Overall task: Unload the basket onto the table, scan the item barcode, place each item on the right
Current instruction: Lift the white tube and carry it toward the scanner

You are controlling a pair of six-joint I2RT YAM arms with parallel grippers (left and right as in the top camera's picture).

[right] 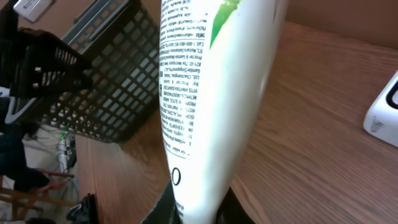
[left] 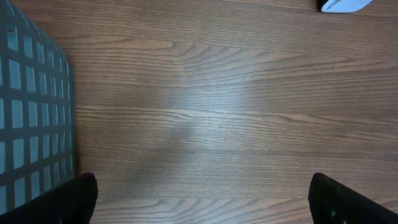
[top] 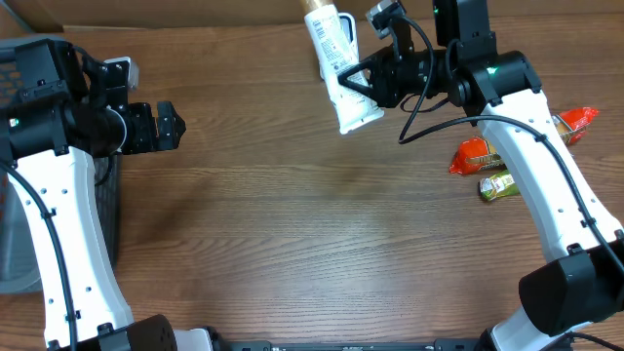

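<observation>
I need to turn the tube (top: pixel 338 68) over the white device, then lower my right gripper to the snack packets, to its right in the overhead view, and release.
The item is a white tube (top: pixel 338 68) with a gold cap, green marking and small black print. My right gripper (top: pixel 359 86) is shut on its lower part and holds it above the table's far edge. In the right wrist view the tube (right: pixel 211 81) rises from between the fingers of the right gripper (right: pixel 196 210), printed side facing the camera. I see no barcode among the print. My left gripper (top: pixel 168 125) hangs open at the left, apart from the tube. The left wrist view shows only bare wood between the tips of the left gripper (left: pixel 202 200).
A dark mesh basket (top: pixel 19 58) stands at the left edge, also seen as the basket (left: pixel 31 112) and basket (right: pixel 93 81). Snack packets lie right: red (top: pixel 476 154) and green (top: pixel 497 185). A white device (right: pixel 382 115) sits on the table beside the tube.
</observation>
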